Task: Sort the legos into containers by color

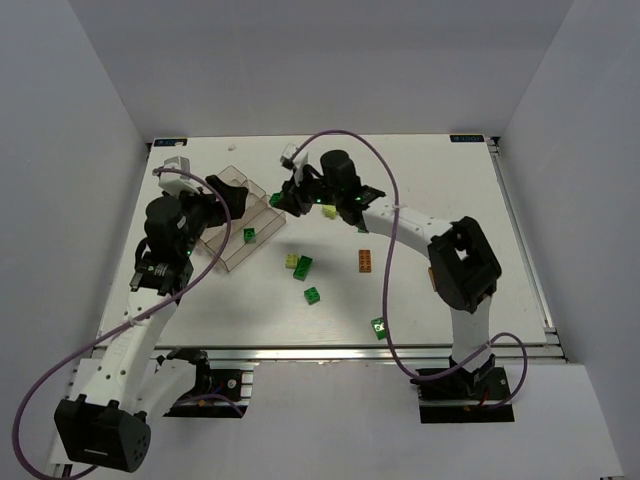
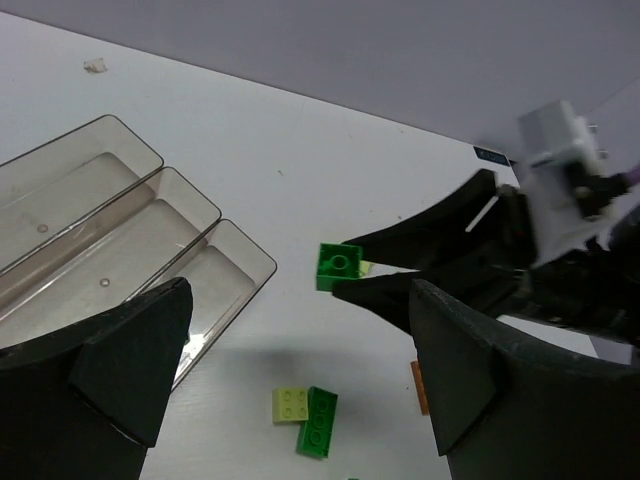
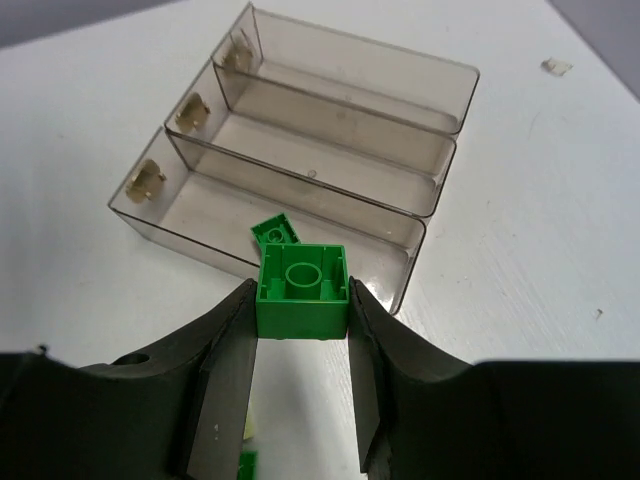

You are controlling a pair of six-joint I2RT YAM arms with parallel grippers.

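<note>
The robot will next lower its right gripper and move it to the left in the overhead view, over the nearest compartment's empty end (image 1: pixel 267 222) (image 3: pixel 359 258), since the nearest compartment already holds a green brick.
My right gripper (image 3: pixel 300 300) is shut on a dark green brick (image 3: pixel 302 288), stud side down, just above the near end of the clear smoky tray (image 3: pixel 330 120). One more green brick (image 3: pixel 275 232) lies in the tray's nearest compartment. In the top view the right gripper (image 1: pixel 285 200) is at the tray's (image 1: pixel 225 250) right edge. My left gripper (image 2: pixel 300 292) is open and empty above the tray (image 2: pixel 120 235), and its view also shows the held brick (image 2: pixel 340 266). On the table lie a lime brick (image 2: pixel 291 404), a green brick (image 2: pixel 319 421) and an orange brick (image 1: pixel 365 261).
More bricks lie loose on the table: a green one (image 1: pixel 312 295), a green one with printed eyes (image 1: pixel 379 327) near the front edge, and a lime one (image 1: pixel 328 211) under the right arm. A small white scrap (image 3: pixel 557 67) lies beyond the tray.
</note>
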